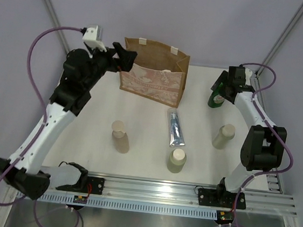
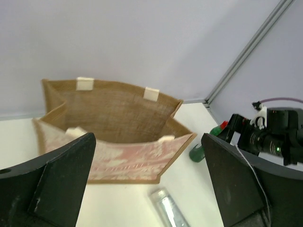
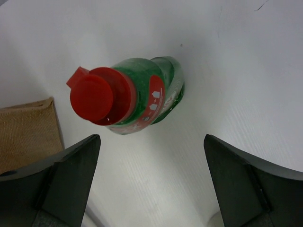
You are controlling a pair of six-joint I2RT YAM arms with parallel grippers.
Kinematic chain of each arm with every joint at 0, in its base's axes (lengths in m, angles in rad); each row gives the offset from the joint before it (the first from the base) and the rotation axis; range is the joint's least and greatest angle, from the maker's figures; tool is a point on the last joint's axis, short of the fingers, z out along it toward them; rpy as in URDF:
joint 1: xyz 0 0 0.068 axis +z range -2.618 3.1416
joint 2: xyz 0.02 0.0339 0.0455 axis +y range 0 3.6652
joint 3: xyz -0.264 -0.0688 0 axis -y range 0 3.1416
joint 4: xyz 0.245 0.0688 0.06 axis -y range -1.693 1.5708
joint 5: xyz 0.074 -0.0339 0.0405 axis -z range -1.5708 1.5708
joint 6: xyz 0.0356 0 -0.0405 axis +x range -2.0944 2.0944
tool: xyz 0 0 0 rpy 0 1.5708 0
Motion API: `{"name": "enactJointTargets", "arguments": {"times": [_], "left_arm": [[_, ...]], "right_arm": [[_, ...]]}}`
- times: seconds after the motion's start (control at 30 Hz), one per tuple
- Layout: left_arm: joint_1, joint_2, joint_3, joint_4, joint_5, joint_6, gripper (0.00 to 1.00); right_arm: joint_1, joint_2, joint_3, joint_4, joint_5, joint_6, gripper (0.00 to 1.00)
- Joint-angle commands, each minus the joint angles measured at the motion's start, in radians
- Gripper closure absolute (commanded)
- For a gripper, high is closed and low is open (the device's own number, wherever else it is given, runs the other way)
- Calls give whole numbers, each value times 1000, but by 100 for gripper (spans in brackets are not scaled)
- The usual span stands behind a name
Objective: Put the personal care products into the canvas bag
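My right gripper will next move down and outward until its open fingers are on both sides of the green bottle near its red cap.
The canvas bag stands open at the back middle of the table. My left gripper is open and empty, high beside the bag's left rim; in its wrist view the bag's mouth lies ahead. My right gripper is open and empty just above the green red-capped bottle, which stands upright ahead of the jaws. Three beige bottles stand at the front. The silver-blue tube lies flat between them. The orange bottle is out of view.
The bag's brown corner shows left of the green bottle. The left wrist view also shows the tube, the green bottle and the right arm. A metal rail runs along the near edge.
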Motion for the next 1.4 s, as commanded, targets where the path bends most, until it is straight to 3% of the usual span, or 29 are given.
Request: {"name": "enactJointTargets", "arguments": {"times": [0.0, 0.27, 0.47, 0.7, 0.93, 1.13, 1.3, 1.37], "left_arm": [[6, -104, -158, 6, -91, 67, 1], [6, -358, -397, -6, -154, 29, 1], [6, -426, -441, -46, -180, 20, 1], [6, -460, -450, -83, -200, 26, 1], [6, -475, -474, -74, -207, 23, 1], [6, -483, -483, -72, -197, 26, 1], [6, -503, -508, -65, -180, 23, 1], [6, -511, -514, -63, -178, 23, 1]], "right_arm": [[22, 37, 58, 57, 132, 58, 1], [34, 130, 113, 84, 161, 91, 5], [34, 184, 140, 93, 208, 96, 7], [31, 199, 119, 136, 218, 68, 18], [14, 170, 79, 173, 163, 44, 45], [-32, 118, 47, 187, 77, 26, 80], [-125, 52, 1, 219, -158, -17, 100], [-154, 37, -20, 234, -254, -43, 100]]}}
